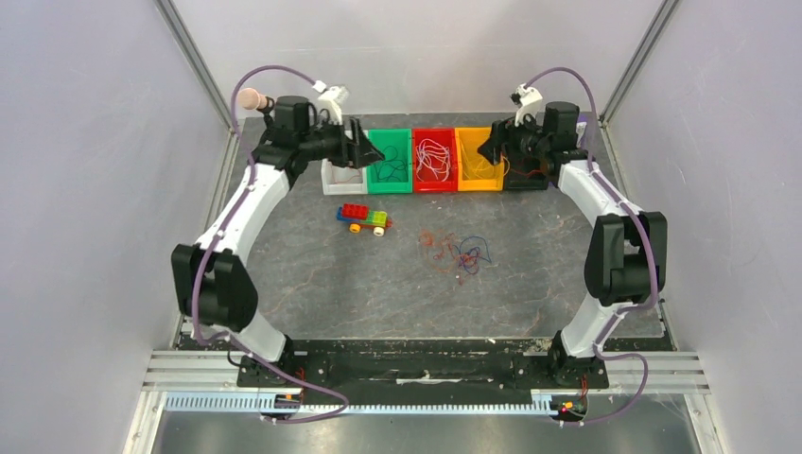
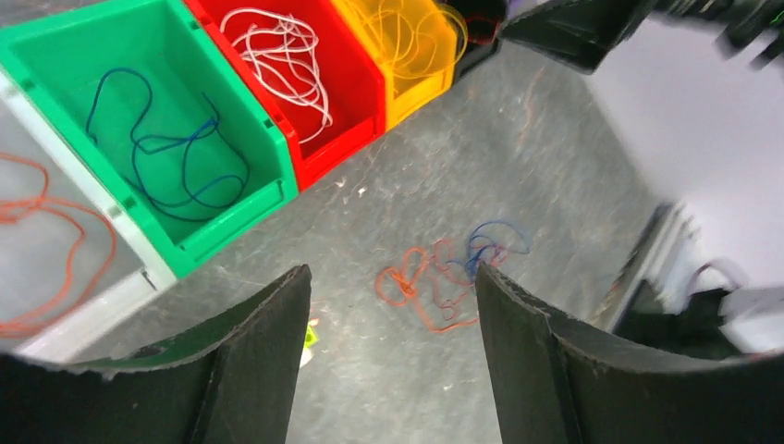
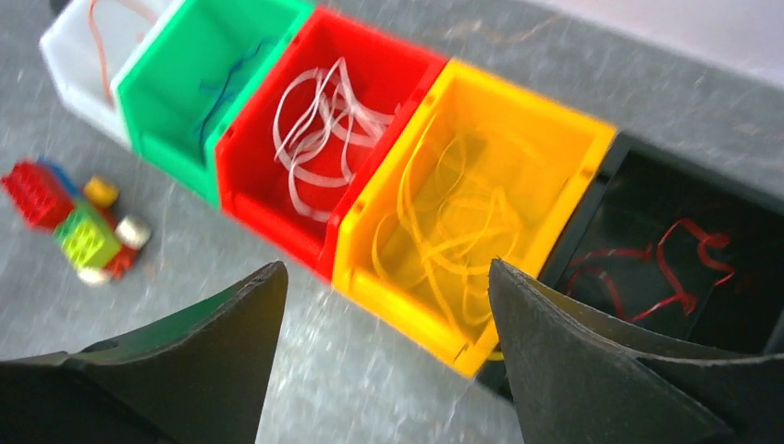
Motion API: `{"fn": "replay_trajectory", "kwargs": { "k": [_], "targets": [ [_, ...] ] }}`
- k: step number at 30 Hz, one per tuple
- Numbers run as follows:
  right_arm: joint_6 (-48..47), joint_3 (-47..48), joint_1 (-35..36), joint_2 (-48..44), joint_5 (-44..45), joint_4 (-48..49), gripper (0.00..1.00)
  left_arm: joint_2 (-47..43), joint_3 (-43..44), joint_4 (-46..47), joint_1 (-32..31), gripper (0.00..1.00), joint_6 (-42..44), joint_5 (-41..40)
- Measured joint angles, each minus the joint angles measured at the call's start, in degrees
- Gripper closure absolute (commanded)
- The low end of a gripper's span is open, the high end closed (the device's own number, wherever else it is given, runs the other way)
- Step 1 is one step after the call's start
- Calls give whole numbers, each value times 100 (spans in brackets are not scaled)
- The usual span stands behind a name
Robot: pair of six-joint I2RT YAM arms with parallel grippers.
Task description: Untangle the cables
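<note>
I should bring my left gripper down and back onto the orange cable's loop (image 1: 428, 239) (image 2: 403, 285), clear of the blue cable, as it is below and right in the top view.
A small tangle of orange, red and blue cables (image 1: 458, 251) lies on the grey table right of centre; the left wrist view shows these cables (image 2: 450, 271) beyond my fingertips. Sorted cables lie in the bins: orange (image 2: 42, 242), blue (image 2: 166, 153), white (image 3: 319, 125), yellow (image 3: 453, 227), red (image 3: 670, 273). My left gripper (image 1: 365, 148) hovers open and empty over the white and green bins. My right gripper (image 1: 491, 149) hangs open and empty above the yellow bin (image 3: 407, 301).
A row of bins stands at the back: white (image 1: 340, 187), green (image 1: 389, 189), red (image 1: 434, 188), yellow (image 1: 479, 186), black (image 1: 526, 186). A toy brick car (image 1: 365, 218) sits in front of the green bin. Grey walls close in both sides.
</note>
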Motion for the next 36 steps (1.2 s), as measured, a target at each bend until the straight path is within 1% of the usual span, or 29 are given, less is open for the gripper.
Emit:
{"fn": "replay_trajectory", "kwargs": {
  "k": [3,5,7,9,11,14,17,21,24,27,30,31,33,35,36],
  "targets": [
    [-363,-48,-59,-208,-400,-872,22,520,669,-772,-367,28,1137,-79],
    [-564,-345,-57,-404,-684,-1364,24,1008,1191,-1366,-852,29,2068,-223],
    [-688,-765,-33,-610,-874,-1753,25,1427,1515,-1792,-1300,32,2741,-380],
    [-758,-1296,13,-826,-960,-2070,24,1875,1818,-2164,-1679,36,3134,-555],
    [-774,-1744,81,-994,-951,-2240,24,2326,2059,-2398,-1969,38,3217,-603],
    [-769,-2227,256,-1215,-811,-2306,25,2712,1982,-2402,-2096,40,2900,-597],
    [-719,-2444,522,-1377,-608,-2186,28,2745,1486,-2149,-2055,43,2308,-634],
    [-586,-2455,892,-1375,-326,-1867,33,2745,905,-1808,-2011,44,1602,-826],
    [-490,-2457,1145,-1261,-59,-1556,33,2745,619,-1572,-2011,44,1180,-946],
    [-431,-2481,1327,-1073,175,-1300,35,2745,470,-1322,-2015,48,868,-951],
    [-380,-2586,1486,-901,396,-1067,38,2750,457,-1102,-2015,60,603,-935],
    [-376,-2632,1550,-844,479,-986,39,2752,457,-1014,-2015,68,516,-916],
    [-376,-2730,1661,-741,634,-844,42,2752,444,-857,-2015,81,365,-879],
    [-376,-2855,1749,-669,789,-704,45,2750,396,-715,-2015,92,251,-850],
    [-389,-2916,1781,-647,846,-601,50,2736,328,-625,-2015,97,219,-835]
  ]
}}
